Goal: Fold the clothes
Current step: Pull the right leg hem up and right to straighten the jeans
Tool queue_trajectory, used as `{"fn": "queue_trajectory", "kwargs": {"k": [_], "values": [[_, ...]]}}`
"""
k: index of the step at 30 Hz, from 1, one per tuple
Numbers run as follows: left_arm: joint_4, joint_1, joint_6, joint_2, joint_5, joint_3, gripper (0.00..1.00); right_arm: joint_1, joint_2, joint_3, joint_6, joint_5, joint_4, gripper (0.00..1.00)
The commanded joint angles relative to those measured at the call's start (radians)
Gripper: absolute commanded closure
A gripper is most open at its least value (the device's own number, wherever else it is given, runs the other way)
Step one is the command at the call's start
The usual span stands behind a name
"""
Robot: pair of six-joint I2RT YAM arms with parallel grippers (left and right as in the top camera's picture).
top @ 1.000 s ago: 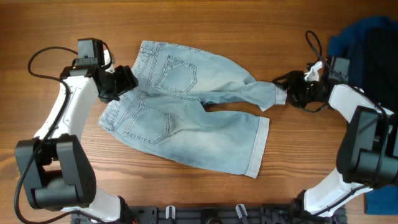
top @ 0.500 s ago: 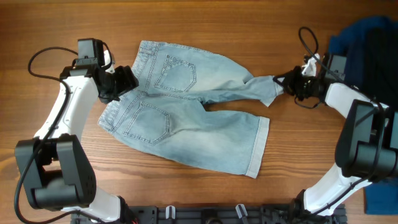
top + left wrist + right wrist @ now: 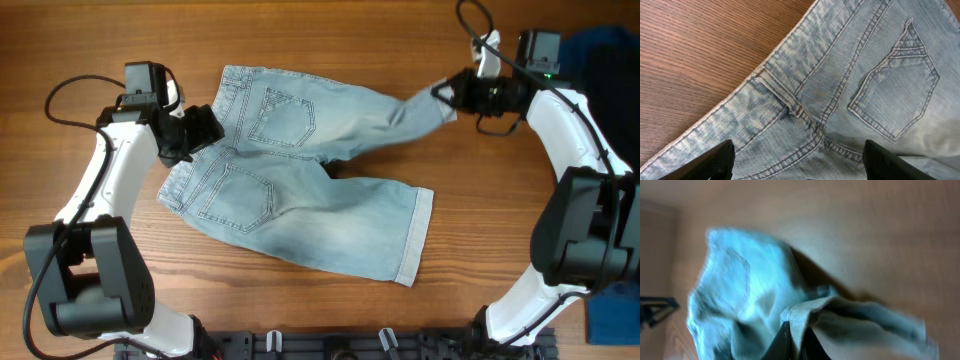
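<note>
The raised leg still has to come down onto the wood beside the flat leg. My right gripper will first lower to get the cuffed hem [image 3: 800,317] of that leg there.
The light blue denim shorts [image 3: 300,190] lie back-side up on the wooden table, waistband to the left, one leg flat toward the front right. The other leg is pulled up off the table toward the back right, its cuffed hem [image 3: 800,317] pinched in my right gripper [image 3: 447,92], which is shut on it. My left gripper [image 3: 212,128] hovers open over the waistband [image 3: 775,90] at the centre seam, its fingers [image 3: 715,160] spread on either side of the denim. A back pocket [image 3: 895,95] shows just beyond.
Dark navy-and-black garments [image 3: 600,70] are heaped at the table's right edge, behind my right arm. A blue item [image 3: 615,315] sits at the front right corner. Bare wood [image 3: 320,30] runs along the back.
My right gripper closed on the leg hem and has carried it up and toward the back of the table, lifting that leg. The left gripper stayed over the waistband and opened a little wider.
</note>
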Motion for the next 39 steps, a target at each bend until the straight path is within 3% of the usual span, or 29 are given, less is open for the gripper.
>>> {"fn": "queue_trajectory", "kwargs": {"k": [1,6,8,9,11,12,13,16,22,24,28,31,34,36,39], "values": [[0.002,-0.005,0.006,0.011,-0.04,-0.006,0.15,0.003,-0.014,-0.001,-0.072,0.147,-0.146,0.96],[0.005,-0.005,0.006,0.011,-0.05,-0.006,0.14,0.003,-0.013,-0.03,-0.064,0.246,-0.36,0.96],[0.005,-0.005,0.006,0.011,-0.05,-0.006,0.14,0.007,-0.013,-0.067,-0.064,0.246,-0.399,0.88],[0.005,-0.005,0.006,0.011,-0.05,-0.006,0.14,0.009,-0.013,-0.09,-0.064,0.246,-0.402,0.76],[0.005,-0.005,0.006,0.011,-0.05,-0.006,0.14,0.011,-0.013,-0.14,-0.064,0.253,-0.375,0.37],[0.005,-0.005,0.006,0.011,-0.05,-0.006,0.14,0.011,-0.013,-0.167,-0.058,0.275,-0.353,0.3],[0.005,-0.005,0.005,0.011,-0.05,-0.006,0.15,0.011,-0.013,-0.189,-0.034,0.32,-0.33,0.28],[0.005,-0.005,0.006,0.011,-0.05,-0.006,0.14,0.006,-0.014,-0.191,0.036,0.428,-0.313,0.33],[0.011,-0.005,0.005,0.011,-0.05,-0.006,0.14,0.005,-0.092,0.023,0.034,0.424,-0.367,0.41],[0.011,-0.005,0.005,0.011,-0.05,-0.006,0.14,0.005,-0.114,0.09,0.034,0.425,-0.369,0.5],[0.012,-0.005,0.005,0.011,-0.05,-0.006,0.13,0.016,-0.114,0.122,0.034,0.426,-0.331,0.76],[0.019,-0.005,0.005,0.011,-0.05,-0.006,0.08,0.037,-0.093,0.084,0.04,0.43,-0.274,0.86],[0.031,-0.006,0.005,0.011,-0.05,-0.006,0.07,0.066,-0.05,0.032,0.041,0.476,-0.187,0.89],[0.038,-0.006,0.006,0.011,-0.05,-0.006,0.09,0.083,-0.016,-0.005,0.042,0.499,-0.128,0.9],[0.048,-0.006,0.006,0.011,-0.049,-0.006,0.23,0.099,0.036,-0.031,0.068,0.514,-0.102,0.92]]}}
